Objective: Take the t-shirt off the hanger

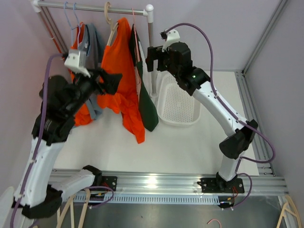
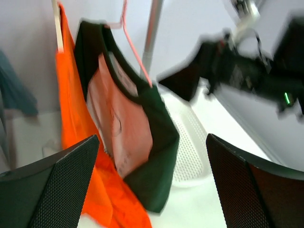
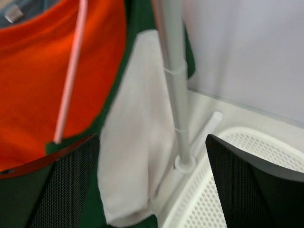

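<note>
The green shirt [image 2: 161,142] hangs at the pink hanger's neck [image 2: 122,22], so my left gripper will move outward and across to there, to its right in the top view.
An orange t-shirt [image 1: 126,71] hangs on a wooden hanger [image 1: 111,28] in the middle of the rail. A dark green t-shirt [image 1: 147,104] hangs on a pink hanger [image 1: 135,33] to its right. My left gripper [image 1: 113,80] is open and empty, held away from the orange shirt. In the left wrist view [image 2: 152,142] it faces the green shirt [image 2: 161,142] and the pink hanger [image 2: 135,52]. My right gripper [image 1: 154,61] is open and empty beside the green shirt's shoulder. In the right wrist view [image 3: 152,142] it faces the green shirt [image 3: 135,19] and the pink hanger [image 3: 71,76].
The rack's right post [image 1: 151,42] stands just in front of the right gripper, and also shows in the right wrist view [image 3: 175,85]. A white perforated basket [image 1: 178,104] sits at its foot. More garments [image 1: 92,47] hang on blue hangers at the rail's left end.
</note>
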Motion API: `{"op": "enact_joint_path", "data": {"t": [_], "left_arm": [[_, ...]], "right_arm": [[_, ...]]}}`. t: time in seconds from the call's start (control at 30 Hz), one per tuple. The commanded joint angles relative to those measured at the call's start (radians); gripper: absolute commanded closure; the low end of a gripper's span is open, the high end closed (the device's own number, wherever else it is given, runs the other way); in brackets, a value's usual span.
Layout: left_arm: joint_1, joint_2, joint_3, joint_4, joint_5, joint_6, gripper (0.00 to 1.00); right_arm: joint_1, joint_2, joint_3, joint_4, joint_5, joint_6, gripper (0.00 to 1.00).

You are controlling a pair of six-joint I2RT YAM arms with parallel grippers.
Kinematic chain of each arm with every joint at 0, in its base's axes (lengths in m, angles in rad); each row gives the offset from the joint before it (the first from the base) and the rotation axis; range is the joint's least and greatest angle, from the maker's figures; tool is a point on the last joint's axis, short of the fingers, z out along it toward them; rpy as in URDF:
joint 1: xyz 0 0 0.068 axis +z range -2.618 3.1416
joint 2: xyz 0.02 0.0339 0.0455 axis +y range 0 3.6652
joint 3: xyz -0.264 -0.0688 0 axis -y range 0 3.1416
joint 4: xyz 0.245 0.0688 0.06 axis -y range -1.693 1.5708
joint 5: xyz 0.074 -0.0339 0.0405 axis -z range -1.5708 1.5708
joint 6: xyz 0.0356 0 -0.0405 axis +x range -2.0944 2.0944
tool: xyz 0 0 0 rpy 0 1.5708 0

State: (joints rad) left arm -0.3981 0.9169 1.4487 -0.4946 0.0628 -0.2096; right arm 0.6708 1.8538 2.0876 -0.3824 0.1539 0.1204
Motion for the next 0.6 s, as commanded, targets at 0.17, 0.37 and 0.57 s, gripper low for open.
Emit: {"op": "enact_joint_path", "data": {"t": [0.17, 0.37, 0.57], "left_arm": [[-0.105, 0.394, 0.439, -0.065, -0.164, 0.042, 0.01], [-0.131, 0.661, 0.703, -0.127, -0.245, 0.068, 0.02], [-0.134, 0.799, 0.806, -0.064, -0.389, 0.084, 0.05]], "right_arm": [[-0.022, -0.371, -0.335, 0.106, 0.197, 0.025, 0.00], [-0.039, -0.579, -0.549, 0.047, 0.259, 0.082, 0.01], [-0.039, -0.718, -0.661, 0.039, 0.288, 0.081, 0.01]]}}
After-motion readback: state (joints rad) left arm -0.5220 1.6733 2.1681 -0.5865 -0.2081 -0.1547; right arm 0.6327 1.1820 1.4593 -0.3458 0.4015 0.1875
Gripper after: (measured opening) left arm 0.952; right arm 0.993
